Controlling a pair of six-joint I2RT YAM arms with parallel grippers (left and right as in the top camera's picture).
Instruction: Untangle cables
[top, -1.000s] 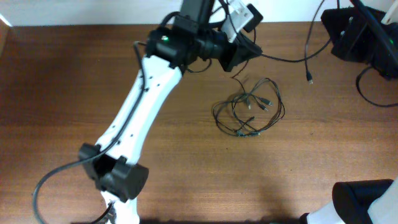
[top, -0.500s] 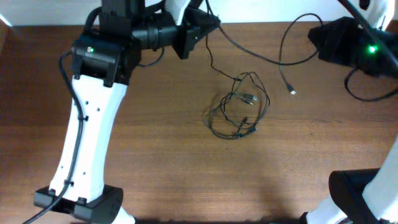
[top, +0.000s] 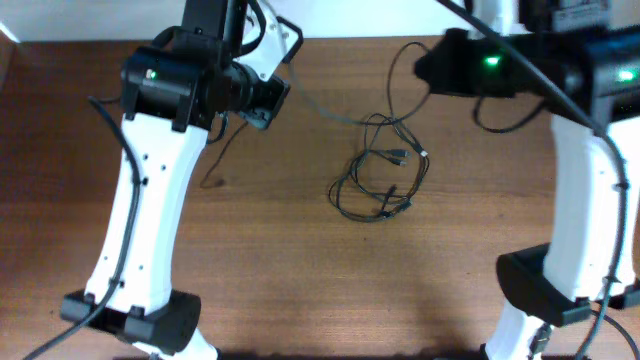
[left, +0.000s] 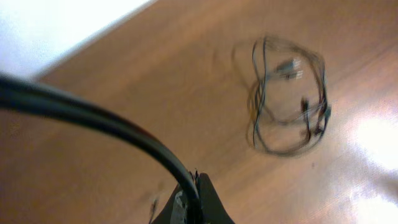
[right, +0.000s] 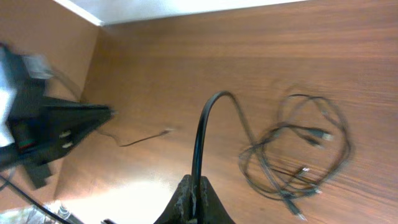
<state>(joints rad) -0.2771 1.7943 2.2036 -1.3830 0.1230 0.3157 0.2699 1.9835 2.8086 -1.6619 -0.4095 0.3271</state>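
Observation:
The cable hangs free of the loops, so my left gripper next needs to move the cable sideways away from the tangle (left: 286, 93), then down toward the bare tabletop alongside, and let it go.
A loose tangle of thin black cables (top: 380, 180) with small plugs lies on the wooden table, right of centre. My left gripper (top: 272, 100) hovers up and left of it, shut on one cable strand (top: 330, 113) that hangs free of the tangle; a free end (top: 213, 172) hangs below it. In the left wrist view the jaws (left: 193, 202) pinch a black cable, with the tangle (left: 286, 93) beyond. My right gripper (top: 428, 72) is above and right of the tangle. Its jaws (right: 196, 202) are shut on a cable (right: 202, 124) that arcs down over the tangle (right: 292, 149), its plug end hanging free.
The brown wooden table (top: 300, 290) ends at a white wall along the far edge. Both white arms reach over the table, with their bases (top: 130, 315) (top: 540, 290) at the near side. The left gripper also shows at the left of the right wrist view (right: 62, 124).
Both arms have swung left. The left gripper has drawn its strand out leftward from the tangle. The right gripper has come in over the table, lowering its cable. The tangle shifted slightly left.

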